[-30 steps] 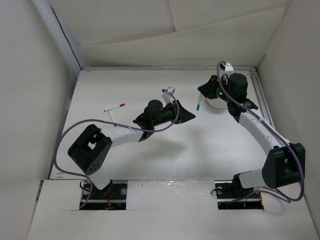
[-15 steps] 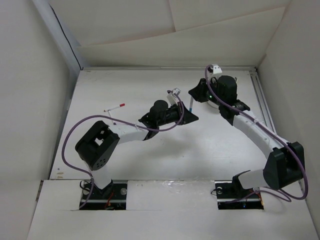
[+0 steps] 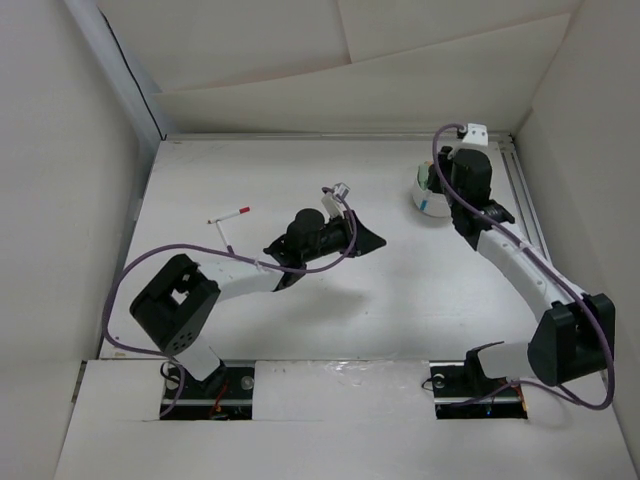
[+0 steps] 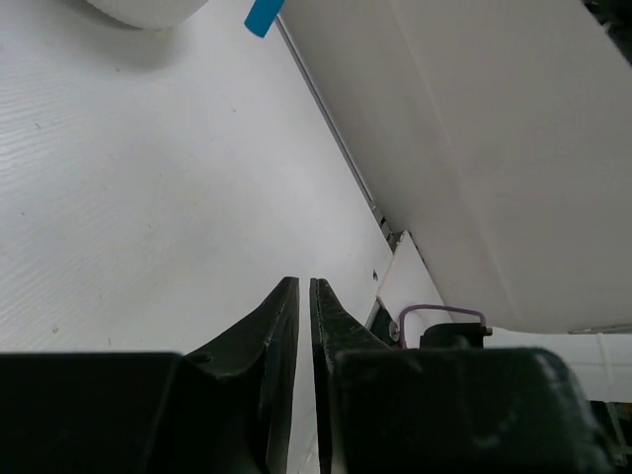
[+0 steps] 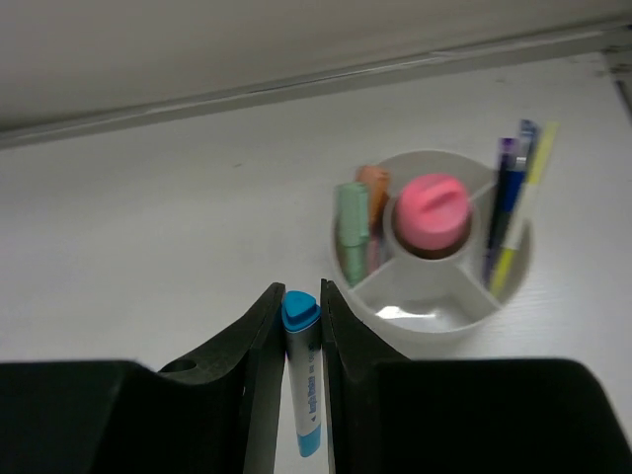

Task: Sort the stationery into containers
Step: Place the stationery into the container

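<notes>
My right gripper carries the blue marker (image 5: 306, 385) toward the right in the wrist view next, then down into the cup's empty near section.
My right gripper (image 5: 301, 288) is shut on a blue marker (image 5: 306, 385), which hangs upright just left of the round white cup (image 5: 434, 331). The cup's compartments hold a green marker (image 5: 351, 222), an orange one (image 5: 373, 183), a stubby pink-capped item (image 5: 432, 212) and thin blue and yellow pens (image 5: 509, 212). In the top view the right gripper (image 3: 432, 190) hovers over the cup (image 3: 421, 203). My left gripper (image 3: 376, 240) is at mid-table. Its jaws (image 4: 303, 283) are shut on nothing. A thin white pen with a red tip (image 3: 230, 215) lies at the left.
Another thin white pen (image 3: 227, 238) lies just below the white pen. White walls close in the table at the back and both sides. A rail (image 3: 520, 190) runs along the right edge beside the cup.
The right gripper carried the blue marker left toward the left gripper, then back right to the cup. The left gripper shut and drew back slightly.
</notes>
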`<state>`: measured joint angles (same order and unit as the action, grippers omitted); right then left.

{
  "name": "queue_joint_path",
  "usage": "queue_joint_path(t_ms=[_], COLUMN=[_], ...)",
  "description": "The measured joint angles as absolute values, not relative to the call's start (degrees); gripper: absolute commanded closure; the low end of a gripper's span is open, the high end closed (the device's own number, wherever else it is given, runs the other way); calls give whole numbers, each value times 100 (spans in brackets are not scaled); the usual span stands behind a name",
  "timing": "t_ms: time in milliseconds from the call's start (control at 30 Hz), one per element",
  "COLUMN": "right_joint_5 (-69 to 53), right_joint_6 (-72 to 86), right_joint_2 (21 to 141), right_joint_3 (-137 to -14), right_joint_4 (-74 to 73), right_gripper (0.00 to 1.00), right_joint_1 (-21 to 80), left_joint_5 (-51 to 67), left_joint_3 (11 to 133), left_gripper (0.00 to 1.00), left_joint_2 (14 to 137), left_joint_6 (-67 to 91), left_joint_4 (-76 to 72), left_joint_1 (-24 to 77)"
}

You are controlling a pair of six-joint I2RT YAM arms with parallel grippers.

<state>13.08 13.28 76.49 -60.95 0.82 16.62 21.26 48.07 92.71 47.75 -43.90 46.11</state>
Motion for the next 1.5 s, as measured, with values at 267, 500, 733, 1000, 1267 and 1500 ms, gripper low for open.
queue_joint_path(t_ms=[267, 500, 733, 1000, 1267, 1500], right_joint_5=[2097, 2392, 2899, 3339, 3586, 3780], right_joint_6=[1347, 1299, 1160, 1063, 1028, 1031], right_joint_2=[8062, 8447, 8973, 9240, 9098, 9203], right_joint_3=[-6049, -6047, -6141, -6289, -6296, -6346], right_joint_4=[220, 609, 974, 1131, 1321, 1518], right_gripper=[92, 92, 91, 91, 91, 91], right_joint_1=[1079, 1020, 976, 976, 976, 934], left_joint_5=[2005, 2005, 2005, 2062, 2206, 2244], left_joint_3=[4718, 4707, 4567, 4543, 4536, 4447], left_gripper=[93, 93, 93, 93, 93, 93], left_joint_2=[8912, 8912, 8901, 8875, 8875, 8875], left_joint_6=[4591, 4501, 4364, 4254, 4241, 4239], left_joint_4=[-4348, -4342, -4287, -4215, -4222, -4226], left_joint_1=[4611, 4611, 4611, 4567, 4473, 4451])
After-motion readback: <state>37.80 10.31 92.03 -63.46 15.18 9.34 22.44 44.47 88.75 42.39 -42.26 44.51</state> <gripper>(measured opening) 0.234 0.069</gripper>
